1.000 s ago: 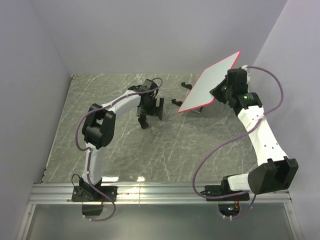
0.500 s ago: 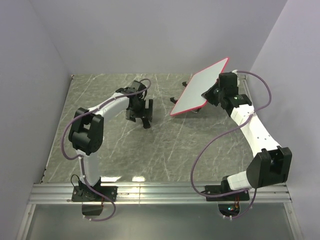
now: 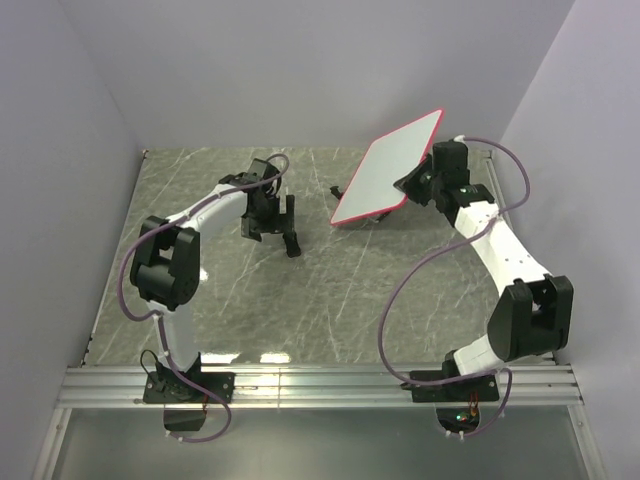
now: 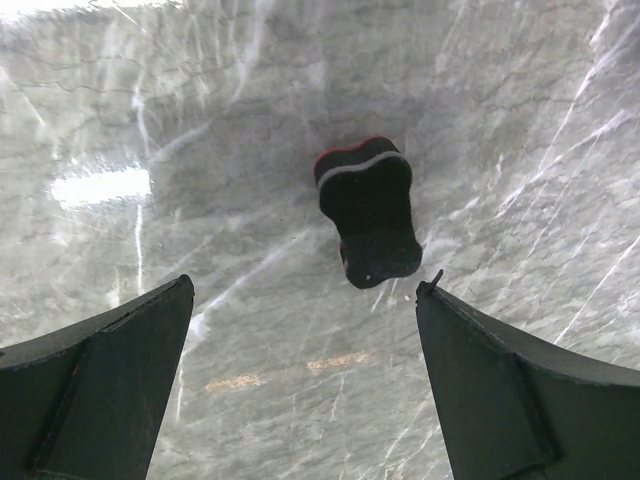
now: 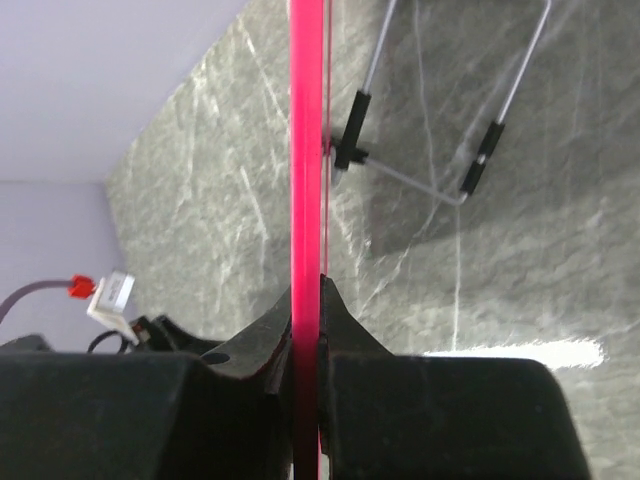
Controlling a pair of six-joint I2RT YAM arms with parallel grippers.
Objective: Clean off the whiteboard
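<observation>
I will carry the tilted whiteboard to the bare marble below my right gripper, to its right in the top view, lower it face up and release it.
The whiteboard (image 3: 388, 168), white with a red-pink rim, is tilted with its lower edge near the table at the back right. My right gripper (image 3: 422, 182) is shut on its right edge. In the right wrist view the rim (image 5: 305, 120) runs edge-on between the closed jaws of that gripper (image 5: 308, 285). My left gripper (image 3: 272, 228) is open and points down at the table's back middle. In the left wrist view a small red and black eraser (image 4: 368, 215) lies on the marble just beyond the left gripper (image 4: 303, 290), a little right of centre and untouched.
A wire stand with black sleeves (image 5: 440, 150) hangs behind the board; its black clips (image 3: 341, 192) show at the board's lower left. The grey marble table (image 3: 330, 300) is walled at the back and sides. An aluminium rail (image 3: 320, 385) runs along the near edge.
The right arm has carried the whiteboard leftward and a little lower. The left gripper has moved left, staying open.
</observation>
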